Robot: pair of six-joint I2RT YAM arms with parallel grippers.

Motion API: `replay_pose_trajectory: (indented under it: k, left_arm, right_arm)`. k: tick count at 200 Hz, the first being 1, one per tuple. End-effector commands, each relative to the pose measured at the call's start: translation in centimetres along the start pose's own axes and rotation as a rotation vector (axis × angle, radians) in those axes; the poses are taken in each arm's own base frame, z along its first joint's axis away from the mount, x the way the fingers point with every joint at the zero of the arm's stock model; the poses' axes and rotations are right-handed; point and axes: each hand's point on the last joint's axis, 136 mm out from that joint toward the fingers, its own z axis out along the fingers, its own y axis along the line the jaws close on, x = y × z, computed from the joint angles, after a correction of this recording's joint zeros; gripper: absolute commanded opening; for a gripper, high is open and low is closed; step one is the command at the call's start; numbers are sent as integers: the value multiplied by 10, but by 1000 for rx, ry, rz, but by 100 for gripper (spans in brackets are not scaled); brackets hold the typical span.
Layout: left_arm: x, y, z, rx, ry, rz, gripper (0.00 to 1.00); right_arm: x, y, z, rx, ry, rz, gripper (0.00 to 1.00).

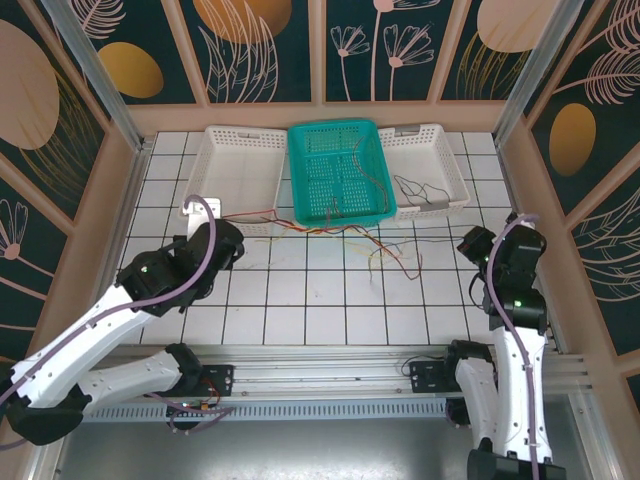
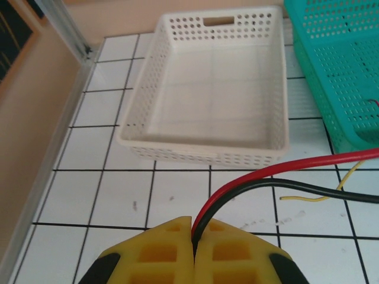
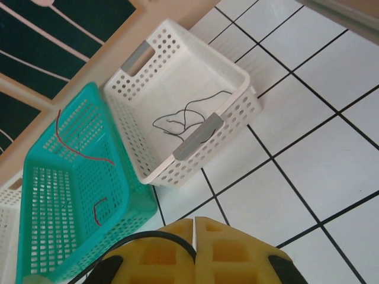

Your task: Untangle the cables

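The right gripper pulls toward the nearby side wall next, then lets go of the black wire.
The cables (image 1: 385,248) hang as a loose tangle of thin red, orange, yellow and dark wires in the air between the grippers, in front of the teal basket (image 1: 302,190). My left gripper (image 2: 193,222) is shut on a red wire (image 2: 284,167) and a black wire (image 2: 314,189), which arc out of its jaws to the right. A yellow wire (image 2: 305,199) lies beside them. From above, the left gripper (image 1: 232,240) sits at the tangle's left end. My right gripper (image 3: 194,222) is shut on a black wire (image 3: 148,235) that curves off to the left. From above, the right gripper (image 1: 470,241) is right of the tangle.
Three baskets stand in a row at the back. The left white basket (image 2: 204,155) holds nothing. The teal basket (image 3: 127,195) holds red wire pieces (image 3: 80,151). The right white basket (image 3: 240,109) holds a thin dark wire (image 3: 183,115). Walls close in the table.
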Motion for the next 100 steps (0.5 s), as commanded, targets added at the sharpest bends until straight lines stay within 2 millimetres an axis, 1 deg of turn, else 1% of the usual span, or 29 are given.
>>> replay_pose_trajectory:
  k: [1, 11, 26, 67, 100]
  left_arm:
    - [-15, 33, -16, -103, -57, 8, 0]
    - [-19, 36, -21, -95, -73, -6, 0]
    - [-23, 36, -25, -70, -82, -20, 0]
    - [-27, 41, -29, -81, -96, -28, 0]
    - [-40, 55, -42, -104, -139, -51, 0]
  right_arm:
    - [-10, -2, -10, 14, -43, 40, 0]
    - [-12, -4, -11, 21, -54, 44, 0]
    - [-14, -6, -12, 32, -61, 45, 0]
    - [-18, -20, -16, 102, -112, 67, 0]
    - [-19, -33, -17, 159, -139, 85, 0]
